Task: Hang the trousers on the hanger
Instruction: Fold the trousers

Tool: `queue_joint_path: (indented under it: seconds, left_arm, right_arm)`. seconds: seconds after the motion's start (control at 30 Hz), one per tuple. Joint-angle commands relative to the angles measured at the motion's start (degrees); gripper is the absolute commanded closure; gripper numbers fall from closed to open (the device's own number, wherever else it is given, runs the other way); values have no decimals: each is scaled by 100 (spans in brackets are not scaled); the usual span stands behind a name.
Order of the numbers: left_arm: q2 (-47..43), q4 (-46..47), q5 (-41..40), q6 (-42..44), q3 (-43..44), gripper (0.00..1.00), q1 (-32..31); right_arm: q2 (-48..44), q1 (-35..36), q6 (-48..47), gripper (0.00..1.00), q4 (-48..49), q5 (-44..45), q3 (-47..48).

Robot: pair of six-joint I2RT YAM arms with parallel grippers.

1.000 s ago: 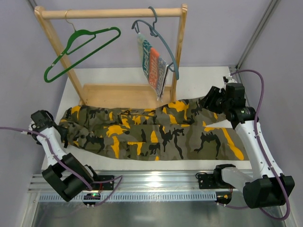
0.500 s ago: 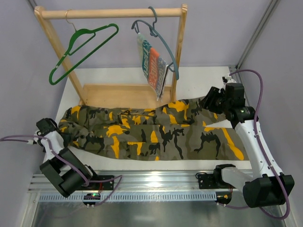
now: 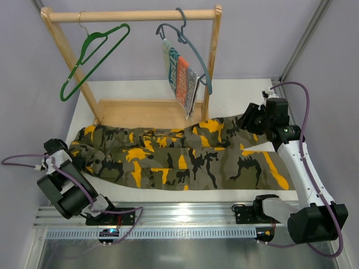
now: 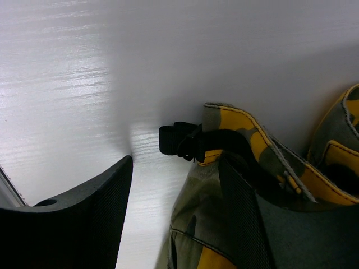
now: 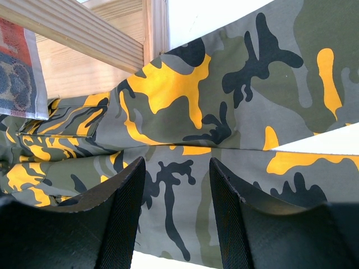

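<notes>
My left gripper shifts toward the right in the wrist view next and closes on the black strap at the waistband [image 4: 197,144], since the strap lies nearer one finger.
The camouflage trousers [image 3: 185,157] lie flat across the white table, waist at the left and legs to the right. The green hanger [image 3: 92,56] hangs tilted from the wooden rail [image 3: 132,15], empty. My left gripper [image 3: 63,152] is open at the waist end. In the left wrist view the gripper [image 4: 176,162] has the waistband edge [image 4: 207,196] and a black strap [image 4: 179,140] between its jaws, next to the right finger. My right gripper [image 3: 249,117] is open above the leg ends. In the right wrist view the gripper [image 5: 176,168] hovers over camouflage fabric [image 5: 185,112].
A grey-blue hanger [image 3: 188,47] with a small striped cloth [image 3: 182,78] hangs on the right of the rail. The rack's wooden base [image 3: 140,112] and right post [image 3: 212,61] stand just behind the trousers. Walls close in at left and right.
My left forearm has shifted toward the far left, bringing the gripper low at the trousers' waist. The green hanger has swung and turned on the rail. The right arm barely moved.
</notes>
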Motion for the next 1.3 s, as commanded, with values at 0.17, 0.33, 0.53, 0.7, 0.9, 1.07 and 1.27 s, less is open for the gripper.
queue_joint_path:
  seconds: [0.17,0.33,0.53,0.7,0.9,1.07,1.27]
  left_arm:
    - [251,434,-21,39,233,41,37]
    - [691,303,-48,92,365,60,45]
    - [621,84,-276,74,506,95,45]
    - [262,-856,-926,-136,866,100,37]
    - [-564,-1428,-1252,-356,647,100,45]
    - [-1556,-1674,-1401,-620,409,100,45]
    - [-1910,-2183,-1673,-638,900,100,54]
  right_arm:
    - [-18,36,-90,47,121,86,-25]
    - [-27,28,-116,47,104,121,-42]
    - [-10,28,-125,47,77,139,-16]
    - [69,19,146,47,-115,706,-7]
    - [430,-42,1288,48,-1011,1755,169]
    - [360,-358,2027,48,-1267,2090,-165]
    - [272,-965,2291,48,-1671,2659,-288]
